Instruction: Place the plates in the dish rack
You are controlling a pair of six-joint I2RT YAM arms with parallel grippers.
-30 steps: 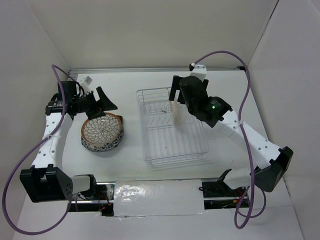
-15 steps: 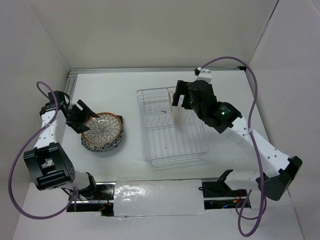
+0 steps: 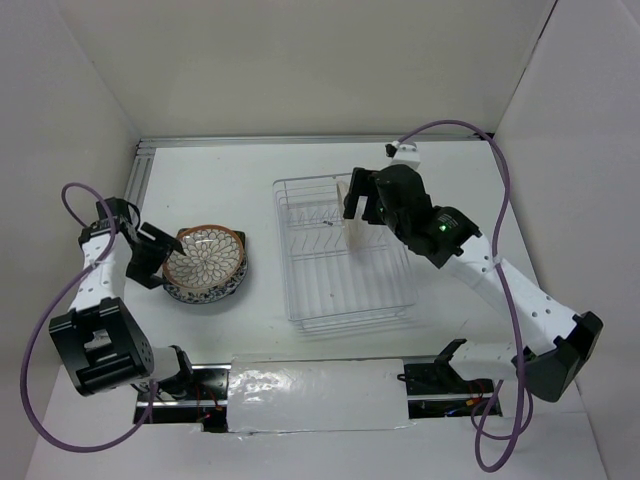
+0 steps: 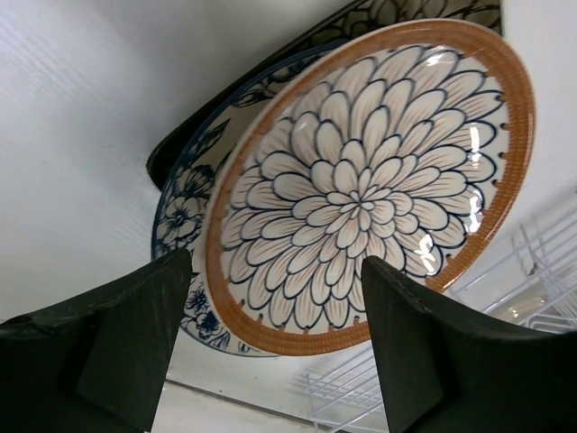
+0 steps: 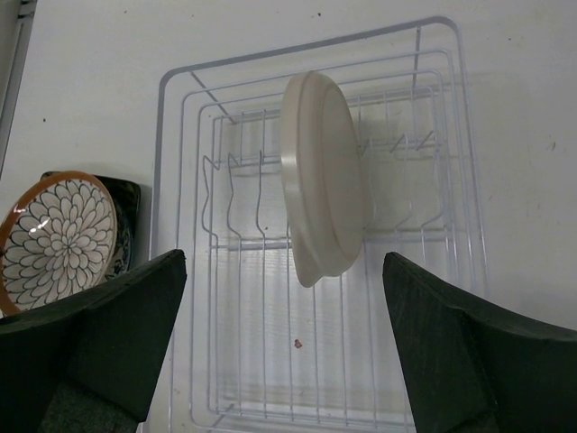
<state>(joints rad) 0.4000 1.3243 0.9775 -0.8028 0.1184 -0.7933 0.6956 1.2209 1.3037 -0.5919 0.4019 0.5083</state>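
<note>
My left gripper needs to go down and over the petal plate's near rim, which is below and to its right in the top view.
A stack of three plates lies left of the dish rack [image 3: 300, 318]. The brown-rimmed petal plate [image 3: 205, 256] is on top, over the blue-white floral plate [image 3: 215, 290] and the dark square plate [image 3: 242, 240]. My left gripper [image 3: 163, 256] is open at the stack's left edge, and its jaws frame the near rim of the petal plate [image 4: 370, 180] without touching it. The cream plate [image 5: 323, 176] stands upright on edge among the rack's prongs. My right gripper [image 5: 284, 361] is open and empty above the rack [image 5: 261, 307], clear of the cream plate [image 3: 352, 228].
White walls close the table in at the back and on both sides. A metal rail [image 3: 300, 140] runs along the back edge. Purple cables loop from both arms. The rack [image 4: 532, 280] also shows beyond the stack in the left wrist view.
My left arm has swung to the front and to the left, and its gripper has come down to the stack's left rim. My right gripper has shifted slightly above the rack. The cream plate stays standing.
</note>
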